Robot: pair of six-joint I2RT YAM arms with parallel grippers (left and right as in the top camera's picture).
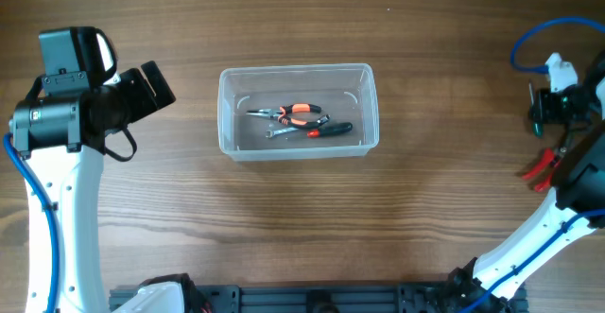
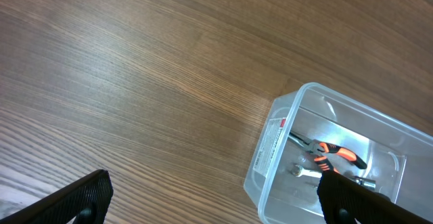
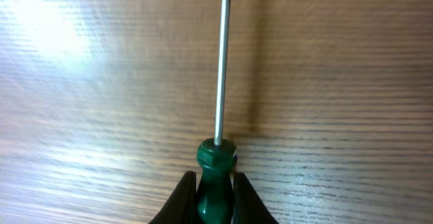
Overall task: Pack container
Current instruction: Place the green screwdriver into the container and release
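Note:
The right gripper rises, moves to the left in the overhead view and lowers into the clear container next, since other tools already lie there.
The clear plastic container [image 1: 230,114] stands in the middle of the table. It holds orange-handled pliers [image 1: 297,113], a small wrench [image 1: 282,132] and a red-and-black screwdriver [image 1: 331,130]. It also shows in the left wrist view [image 2: 270,149], at the lower right. My left gripper [image 2: 216,200] is open and empty, above the table left of the container. My right gripper [image 3: 215,187] is shut on the green handle of a screwdriver [image 3: 216,163], whose metal shaft points away over the bare wood. In the overhead view this gripper [image 1: 544,110] is at the far right edge.
Red-handled pliers [image 1: 540,170] lie by the right arm at the right edge of the table. A blue cable loops above the right arm. The left arm's white column stands at the left edge.

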